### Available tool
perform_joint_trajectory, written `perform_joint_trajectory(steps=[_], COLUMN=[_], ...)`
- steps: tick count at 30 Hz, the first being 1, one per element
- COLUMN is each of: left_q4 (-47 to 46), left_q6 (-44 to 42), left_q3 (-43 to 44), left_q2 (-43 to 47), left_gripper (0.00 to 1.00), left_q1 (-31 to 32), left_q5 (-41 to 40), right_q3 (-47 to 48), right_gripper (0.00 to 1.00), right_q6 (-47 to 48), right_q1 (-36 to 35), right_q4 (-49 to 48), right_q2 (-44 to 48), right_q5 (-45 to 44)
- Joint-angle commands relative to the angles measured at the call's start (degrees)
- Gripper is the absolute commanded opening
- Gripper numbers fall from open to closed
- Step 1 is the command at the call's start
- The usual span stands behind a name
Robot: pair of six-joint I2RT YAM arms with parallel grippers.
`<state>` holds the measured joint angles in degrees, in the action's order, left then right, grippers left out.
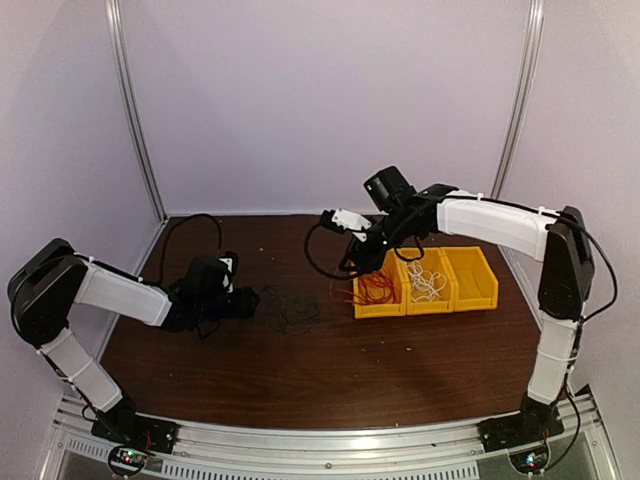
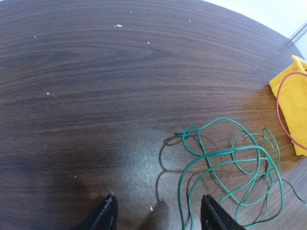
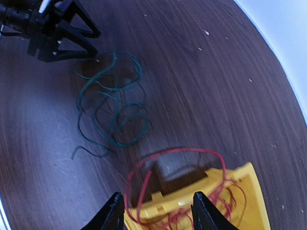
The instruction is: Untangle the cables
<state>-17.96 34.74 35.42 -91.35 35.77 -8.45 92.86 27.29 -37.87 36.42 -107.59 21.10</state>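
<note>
My right gripper goes down and to the left in the top view onto the green cable's loops next, since they still lie crossed on the tabletop.
The red cable (image 1: 375, 288) lies bunched in the left yellow bin (image 1: 380, 310), one loop (image 3: 182, 152) hanging out over the bin's rim onto the table. In the middle bin (image 1: 430, 306) lies the white cable (image 1: 427, 283). A third cable (image 2: 223, 119), green in the wrist views and dark from above, lies alone in loose loops on the table (image 1: 292, 308). My right gripper (image 3: 157, 213) hovers open over the red cable's bin, holding nothing. Low at the green cable's left edge, my left gripper (image 2: 158, 213) is open, and two strands run between its fingers.
A third yellow bin (image 1: 472, 275) stands empty at the right end of the row. A thick black arm cable (image 1: 190, 222) loops at the back left. The table's back edge runs close behind the bins.
</note>
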Motion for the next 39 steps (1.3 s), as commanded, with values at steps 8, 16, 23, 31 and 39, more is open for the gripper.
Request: perform_joint_trajectory(steps=[8, 16, 23, 31, 39], left_q4=[-3.3, -2.9, -4.3, -18.0, -28.1], left_q6=[1.9, 1.8, 2.3, -0.1, 0.6], left_q3=[-0.9, -3.2, -3.9, -6.9, -0.5], left_q2=[1.3, 5.0, 3.8, 3.8, -7.0], left_gripper=[0.60, 0.60, 0.60, 0.63, 0.63], left_q1=[-1.1, -1.1, -1.1, -1.1, -1.1], left_q5=[2.6, 1.4, 2.1, 13.8, 15.0], right_q3=[26.3, 27.7, 28.3, 28.9, 28.9], right_gripper=[0.50, 0.51, 0.19, 0.00, 0.00], right_q6=[-15.0, -19.0, -20.0, -20.0, -22.4], right_q1=[-7.7, -8.4, -9.0, -9.0, -9.0], right_q4=[-0.5, -2.0, -3.7, -3.0, -4.5], right_q2=[-24.8, -30.9, -32.1, -24.7, -13.8], right_q5=[17.2, 22.5, 24.4, 29.8, 42.1])
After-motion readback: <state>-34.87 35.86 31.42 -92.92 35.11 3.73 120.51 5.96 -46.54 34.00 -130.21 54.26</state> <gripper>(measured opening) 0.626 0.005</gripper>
